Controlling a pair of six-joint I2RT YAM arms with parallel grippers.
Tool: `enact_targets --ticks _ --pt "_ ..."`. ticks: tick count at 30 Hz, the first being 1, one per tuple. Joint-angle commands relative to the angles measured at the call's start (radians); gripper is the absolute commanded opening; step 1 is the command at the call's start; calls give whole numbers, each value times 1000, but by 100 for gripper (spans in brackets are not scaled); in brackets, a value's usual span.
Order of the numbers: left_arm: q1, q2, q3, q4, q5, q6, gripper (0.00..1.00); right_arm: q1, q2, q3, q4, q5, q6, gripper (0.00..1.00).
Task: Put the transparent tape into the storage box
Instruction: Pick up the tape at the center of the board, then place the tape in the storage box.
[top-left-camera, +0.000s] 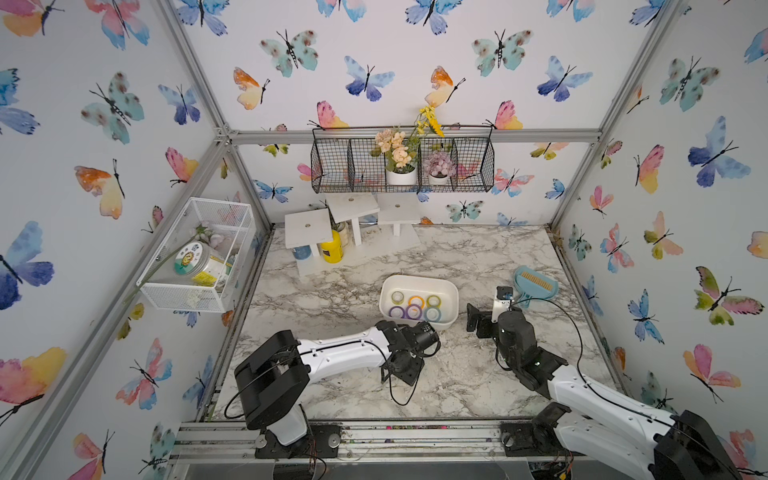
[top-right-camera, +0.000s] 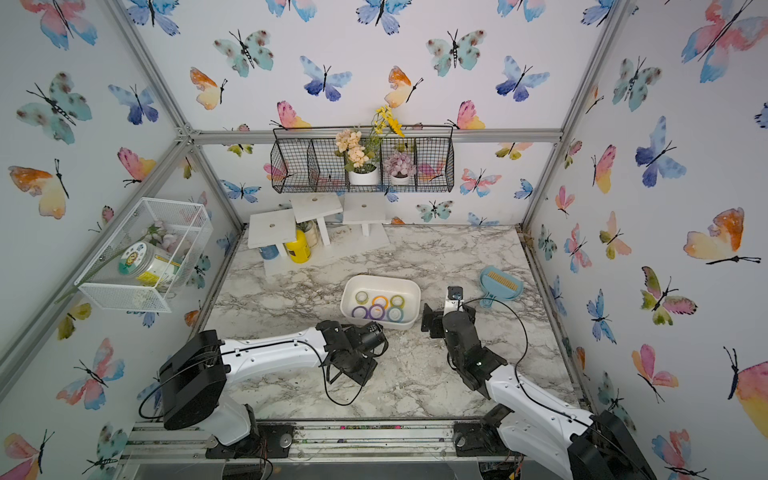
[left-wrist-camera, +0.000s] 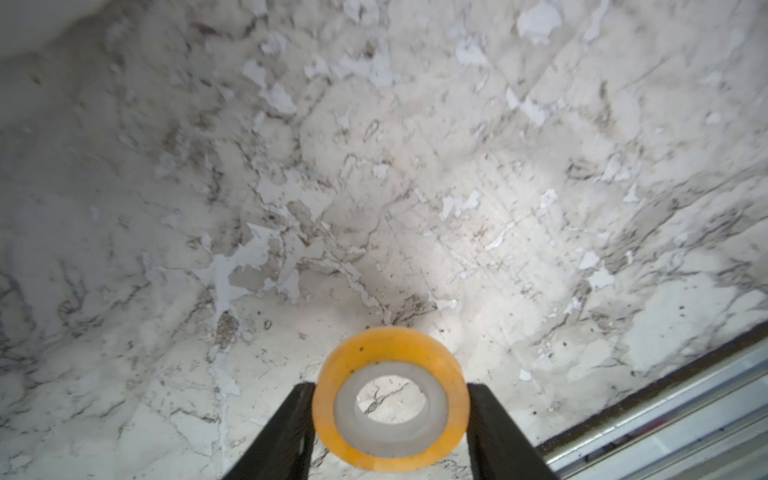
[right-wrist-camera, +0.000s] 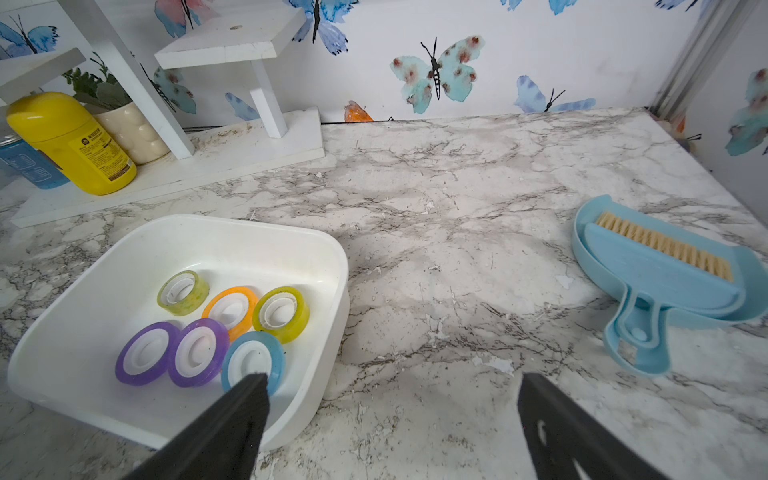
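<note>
I should raise my left gripper next, go outward over the orange and pale-green rolls behind the tub's near rim and let go of the held roll.
An orange see-through tape roll (left-wrist-camera: 386, 345) with a white core hangs just above the marble, and my left gripper (left-wrist-camera: 390, 386) is shut on it, one black finger on each side. In both top views that arm's wrist (top-left-camera: 409, 345) points down in front of the storage box (top-left-camera: 417, 277), and it hides the roll. The box is a shallow white tub (right-wrist-camera: 232, 220) holding several coloured tape rolls (right-wrist-camera: 232, 309). My right gripper (right-wrist-camera: 390, 378) stands open and empty over bare marble, just right of the box.
A blue dustpan with a brush (top-left-camera: 536, 286) lies to the right of the right arm. A white stand with a yellow bottle (top-left-camera: 331, 247) is at the back left. A white mesh basket (top-left-camera: 199, 253) and a black wire rack (top-left-camera: 403, 166) hang on the walls. The metal front rail (left-wrist-camera: 665, 415) is close to the left gripper.
</note>
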Motion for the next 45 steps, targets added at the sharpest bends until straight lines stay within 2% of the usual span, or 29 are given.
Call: enact_targets --ticks 1,11,23,29,45 --pt "33 -28 78 -82 -51 54 54 -2 -20 22 -5 36 -5 99" --pt "142 15 304 -126 -91 143 54 -2 -40 14 -6 49 -3 99" --pt "282 222 520 -65 -112 216 54 -3 -50 14 -11 55 -3 99" --pt "336 321 555 -8 -108 247 54 -3 -52 16 -15 55 -5 99" --pt "373 464 582 66 -77 251 54 -3 -50 17 -16 55 -5 99"
